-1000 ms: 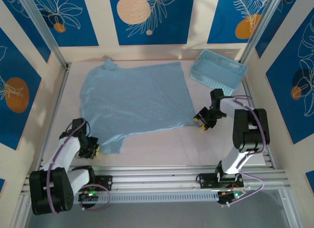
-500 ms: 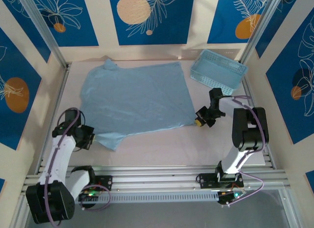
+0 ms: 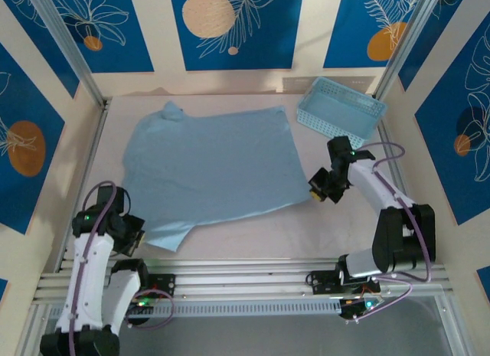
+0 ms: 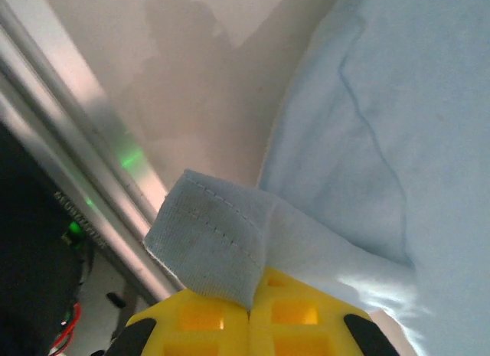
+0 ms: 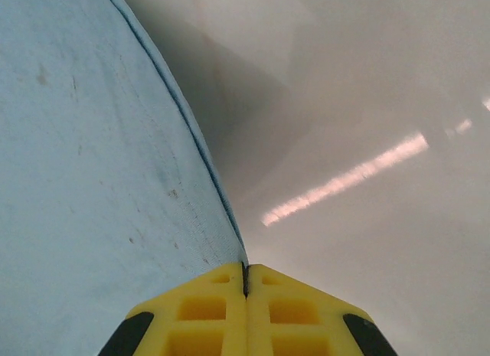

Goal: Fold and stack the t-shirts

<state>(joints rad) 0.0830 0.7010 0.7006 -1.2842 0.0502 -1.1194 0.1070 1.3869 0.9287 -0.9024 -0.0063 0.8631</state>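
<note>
My left gripper carries the pinched near corner outward next and releases it about halfway across the shirt, short of the far side edge (image 3: 132, 148), since the t-shirt (image 3: 214, 168) still lies spread open.
A light dusty-blue t-shirt (image 3: 214, 168) lies spread over the middle of the table, plain side up. My left gripper (image 3: 138, 232) is shut on its near left corner, and in the left wrist view a hemmed flap of the t-shirt (image 4: 210, 241) sticks out above the closed yellow jaws of the left gripper (image 4: 250, 306). My right gripper (image 3: 313, 190) is shut on the shirt's near right corner; in the right wrist view the hem of the t-shirt (image 5: 115, 180) runs straight into the closed yellow jaws of the right gripper (image 5: 245, 283).
A light-blue plastic lattice basket (image 3: 341, 109) stands at the back right of the table. The aluminium frame rail (image 3: 253, 268) runs along the near edge, and it also passes just left of the left gripper as a metal rail (image 4: 84, 195).
The right gripper has closed on the shirt's right corner. The left arm has lifted its corner and pulled it slightly to the left, and the shirt has shifted a little toward the near edge.
</note>
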